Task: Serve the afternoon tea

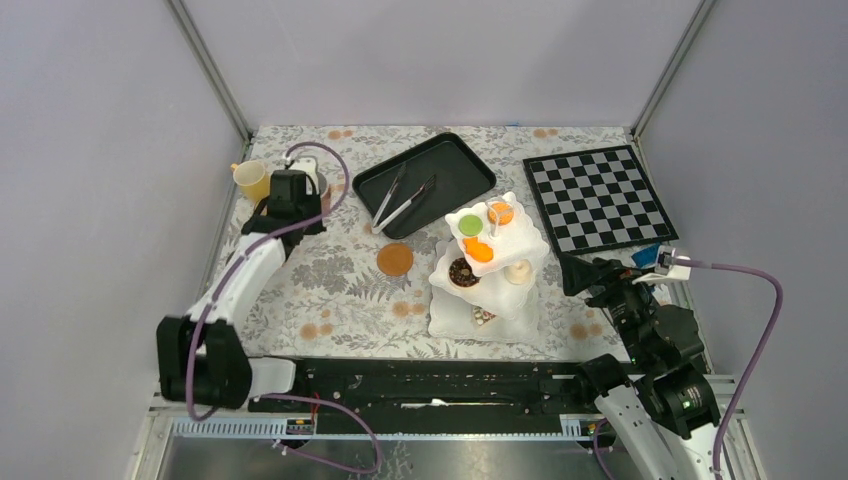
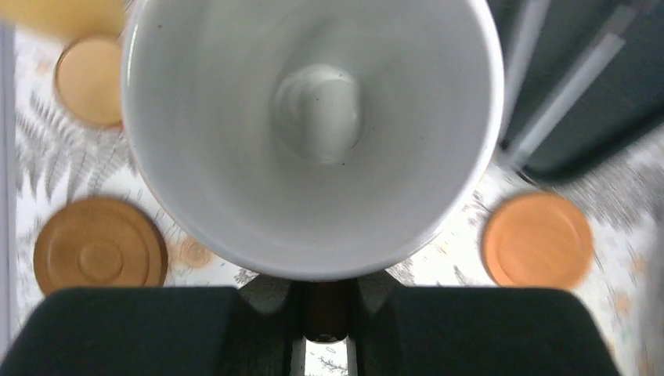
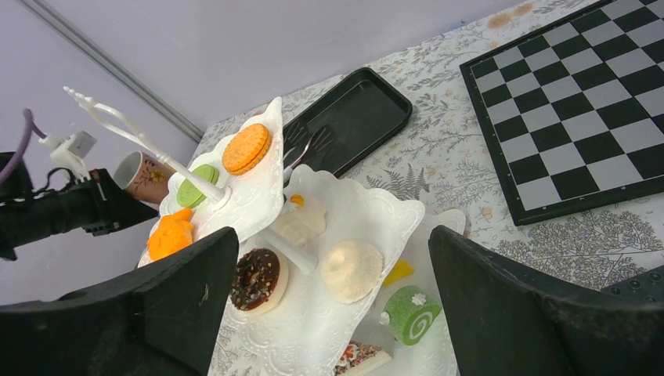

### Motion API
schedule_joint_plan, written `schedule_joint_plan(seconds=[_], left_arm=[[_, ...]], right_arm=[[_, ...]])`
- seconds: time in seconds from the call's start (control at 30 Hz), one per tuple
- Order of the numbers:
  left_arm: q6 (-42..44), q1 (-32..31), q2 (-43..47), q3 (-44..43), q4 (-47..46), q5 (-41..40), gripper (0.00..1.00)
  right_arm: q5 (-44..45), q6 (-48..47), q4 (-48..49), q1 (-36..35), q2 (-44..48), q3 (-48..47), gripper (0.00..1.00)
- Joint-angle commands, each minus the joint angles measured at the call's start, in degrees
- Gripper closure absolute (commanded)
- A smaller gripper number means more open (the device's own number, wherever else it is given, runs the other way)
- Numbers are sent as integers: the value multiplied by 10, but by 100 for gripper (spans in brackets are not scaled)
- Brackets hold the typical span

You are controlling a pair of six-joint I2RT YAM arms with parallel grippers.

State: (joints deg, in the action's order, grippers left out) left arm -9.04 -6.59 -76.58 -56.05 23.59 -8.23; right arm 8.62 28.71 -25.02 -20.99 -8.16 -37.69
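Observation:
My left gripper should swing to the right in the top view and lower the cup with the brown handle onto the saucer by the forks, because that saucer is empty.
A cup (image 2: 313,133), white inside with a brown handle, fills the left wrist view. My left gripper (image 2: 325,291) is shut on that handle at the table's back left (image 1: 290,192). Beside it stands a yellow cup (image 1: 250,180). Brown saucers (image 2: 100,254) lie around it, one (image 1: 395,259) near the middle of the table. The white three-tier stand (image 1: 490,290) holds toy cakes: a chocolate doughnut (image 3: 258,280), a cream puff (image 3: 351,270), a green roll (image 3: 409,313) and an orange macaron (image 3: 246,149). My right gripper (image 3: 333,235) hangs open just right of the stand, holding nothing.
A black tray (image 1: 450,165) with silver tongs (image 1: 403,200) lies at the back centre. A chessboard (image 1: 597,197) lies at the back right. Grey walls close in the flowered cloth on three sides.

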Motion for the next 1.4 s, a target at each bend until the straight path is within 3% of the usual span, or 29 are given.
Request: schedule_joint_plan(seconds=[0.0,0.1,0.23,0.5,0.73,0.93,1.13,1.37], left_arm=[[245,-62,59,35,-66,170,100],[393,-137,61,36,-15,282,100],[504,-141,60,31,6,416,100],[612,-118,-45,-65,122,538,100],[618,-116,-51,-19,68,515,100],[645,-93,-94,-46,83,498,100],[643,-65,-93,-5,15,510,100],[648,-58,-113,-5,22,504,100]], right_arm=[[-20,-13,18,-3,-12,-14,2],[-30,-23,11,-3,-21,-27,2],[-22,-30,4,-3,-22,-33,2],[-16,-11,6,-3,-23,-24,2],[-14,-15,3,-3,-26,-30,2],[-22,-10,3,-3,-34,-27,2],[-22,-10,2,-3,-33,-29,2],[-23,-9,2,-3,-32,-28,2]])
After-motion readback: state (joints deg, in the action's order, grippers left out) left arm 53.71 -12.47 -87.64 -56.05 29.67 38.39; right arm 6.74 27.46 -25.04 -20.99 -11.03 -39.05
